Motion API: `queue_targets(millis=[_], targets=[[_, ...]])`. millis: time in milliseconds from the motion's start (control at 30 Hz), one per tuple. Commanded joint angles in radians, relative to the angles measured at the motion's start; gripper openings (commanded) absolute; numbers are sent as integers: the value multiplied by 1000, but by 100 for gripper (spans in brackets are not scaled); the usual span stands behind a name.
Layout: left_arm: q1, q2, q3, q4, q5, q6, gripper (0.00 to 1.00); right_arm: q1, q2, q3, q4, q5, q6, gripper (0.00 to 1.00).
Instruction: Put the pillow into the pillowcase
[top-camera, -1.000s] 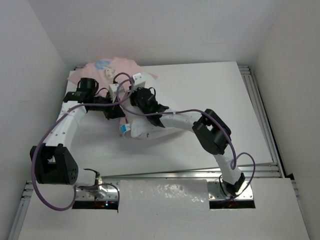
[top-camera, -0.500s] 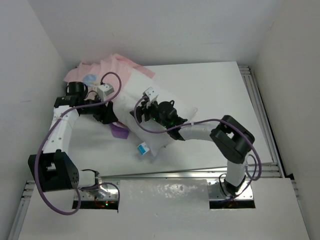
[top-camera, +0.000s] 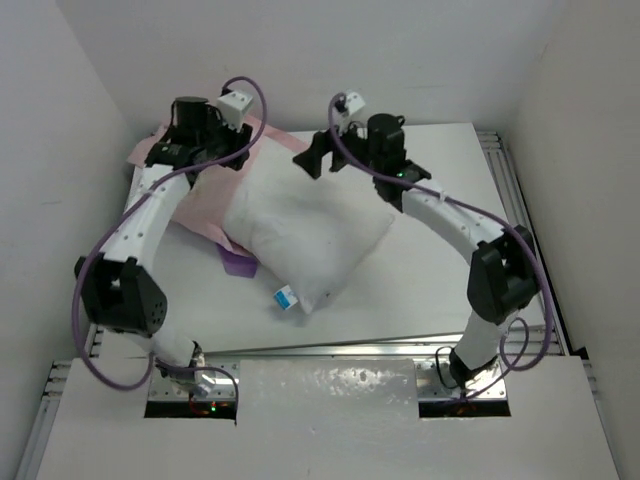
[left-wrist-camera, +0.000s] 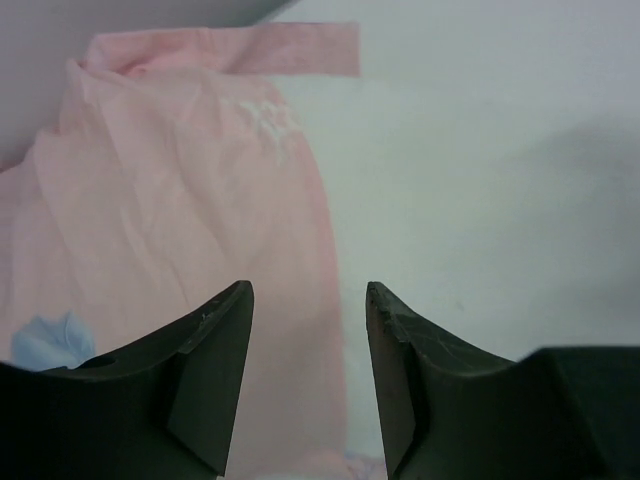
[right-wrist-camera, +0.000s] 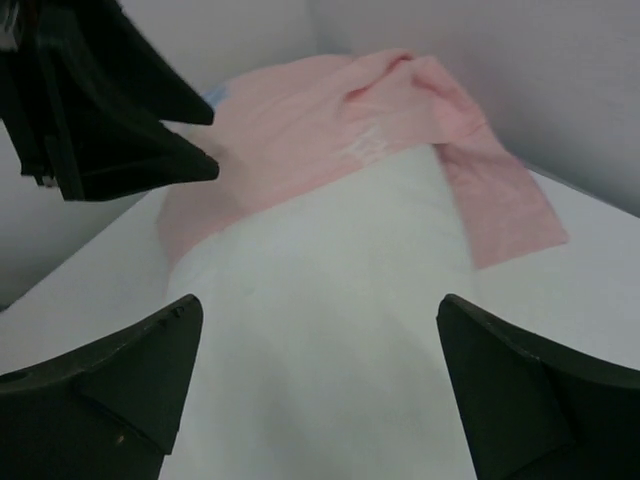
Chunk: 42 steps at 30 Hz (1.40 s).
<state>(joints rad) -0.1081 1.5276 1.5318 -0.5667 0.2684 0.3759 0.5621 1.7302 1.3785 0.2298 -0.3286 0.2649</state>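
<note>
I will next lower my left gripper and shift it to the right in the top view onto the pillowcase's edge by the white print, because it overlaps the pillow (top-camera: 305, 235).
The white pillow (top-camera: 305, 235) lies slantwise mid-table, its blue-and-white tag (top-camera: 285, 296) at the near corner. Its far left end is tucked inside the pale pink pillowcase (top-camera: 205, 195), which is spread at the back left with a purple bit (top-camera: 238, 263) showing under the pillow's near left edge. My left gripper (top-camera: 228, 152) hangs open above the pillowcase (left-wrist-camera: 180, 200), with nothing between its fingers (left-wrist-camera: 215, 340). My right gripper (top-camera: 325, 160) is wide open above the pillow's far end (right-wrist-camera: 330, 330), holding nothing, and the pillowcase (right-wrist-camera: 300, 130) lies beyond it.
White walls close in at the back and left, near the pillowcase. The table's right half (top-camera: 450, 170) is bare white, and a metal rail (top-camera: 520, 200) runs along the right edge. The left gripper's fingers (right-wrist-camera: 110, 120) show at the upper left of the right wrist view.
Both grippers were shut low over the pillow and pillowcase. They have opened, let go and risen towards the back of the table. The pillow now lies further right.
</note>
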Motion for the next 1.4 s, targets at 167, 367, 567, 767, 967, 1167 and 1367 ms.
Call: queue_targets(millis=[167, 367, 567, 767, 967, 1167, 1367], targets=[[-94, 350, 298, 128, -353, -88, 48, -211, 331, 267, -44, -254, 243, 98], [-146, 483, 424, 108, -449, -60, 47, -222, 592, 500, 3, -381, 339, 98], [-157, 522, 449, 67, -423, -60, 47, -222, 718, 511, 127, -432, 407, 98], [-177, 540, 435, 60, -544, -26, 41, -206, 721, 453, 223, -543, 448, 90], [-177, 579, 442, 30, -606, -11, 37, -197, 684, 372, 253, -527, 433, 89], [-177, 589, 442, -5, -563, -35, 23, -191, 695, 384, 246, -524, 444, 76], [-194, 550, 464, -38, -453, -63, 0, -171, 652, 332, 243, -527, 436, 0]])
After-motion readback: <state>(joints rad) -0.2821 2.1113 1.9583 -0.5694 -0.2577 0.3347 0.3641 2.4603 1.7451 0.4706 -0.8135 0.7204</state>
